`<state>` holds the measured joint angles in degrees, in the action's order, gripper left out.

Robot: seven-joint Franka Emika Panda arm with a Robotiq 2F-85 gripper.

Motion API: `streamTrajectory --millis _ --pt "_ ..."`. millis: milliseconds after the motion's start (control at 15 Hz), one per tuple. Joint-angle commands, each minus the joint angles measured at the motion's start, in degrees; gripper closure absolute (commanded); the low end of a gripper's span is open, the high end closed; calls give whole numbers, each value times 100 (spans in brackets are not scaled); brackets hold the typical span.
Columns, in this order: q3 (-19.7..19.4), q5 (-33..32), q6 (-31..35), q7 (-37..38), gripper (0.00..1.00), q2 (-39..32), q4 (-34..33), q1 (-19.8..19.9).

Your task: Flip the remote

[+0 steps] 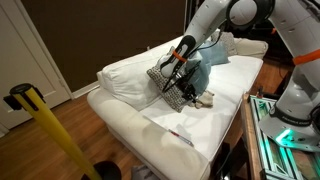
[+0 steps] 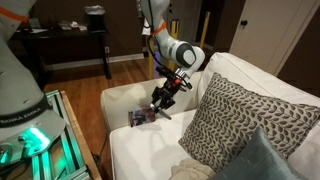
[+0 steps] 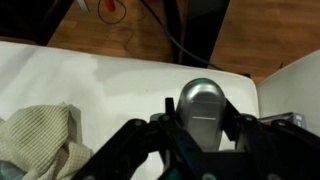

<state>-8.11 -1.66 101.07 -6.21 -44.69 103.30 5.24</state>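
Observation:
The robot's gripper needs to tilt its fingertips back toward the seat's front edge next and go down to the bare white seat to let go of the remote, because the remote stands upright.
In the wrist view the remote is a slim bar with a rounded end and its pale silvery-grey face towards the camera. It sits upright between the fingers of my gripper, which is shut on it above the white sofa seat. In both exterior views the gripper hangs just above the seat, and the remote is too small to make out there.
A thin flat strip with reddish and dark marks lies near the seat's front edge. A patterned cushion and a teal cushion lean on the backrest. A beige knitted cloth lies on the seat. A yellow pole stands in front.

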Motion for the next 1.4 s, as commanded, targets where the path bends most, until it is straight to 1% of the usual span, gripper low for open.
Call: streamTrajectory --millis 0,133,267,333,400,533,800,867,1133,1333 --pt "279 31 -1158 -430 78 -738 -897 402" --pt "340 59 -1839 -526 78 -1200 -1432 540" --pt "366 228 -2493 -370 78 -1685 -1971 650" --pt "320 45 -1912 -347 53 -1077 -1245 539" --pt "329 85 -2128 -349 53 -1296 -1470 582" --pt "339 114 -2263 -351 53 -1562 -1723 625" --pt "358 122 -2291 -354 53 -1637 -1849 631" --pt "359 122 -2293 -354 78 -1637 -1859 631" --pt "382 242 -2601 -197 78 -1977 -2132 635" --pt "332 435 -3201 141 78 -2330 -2421 681"
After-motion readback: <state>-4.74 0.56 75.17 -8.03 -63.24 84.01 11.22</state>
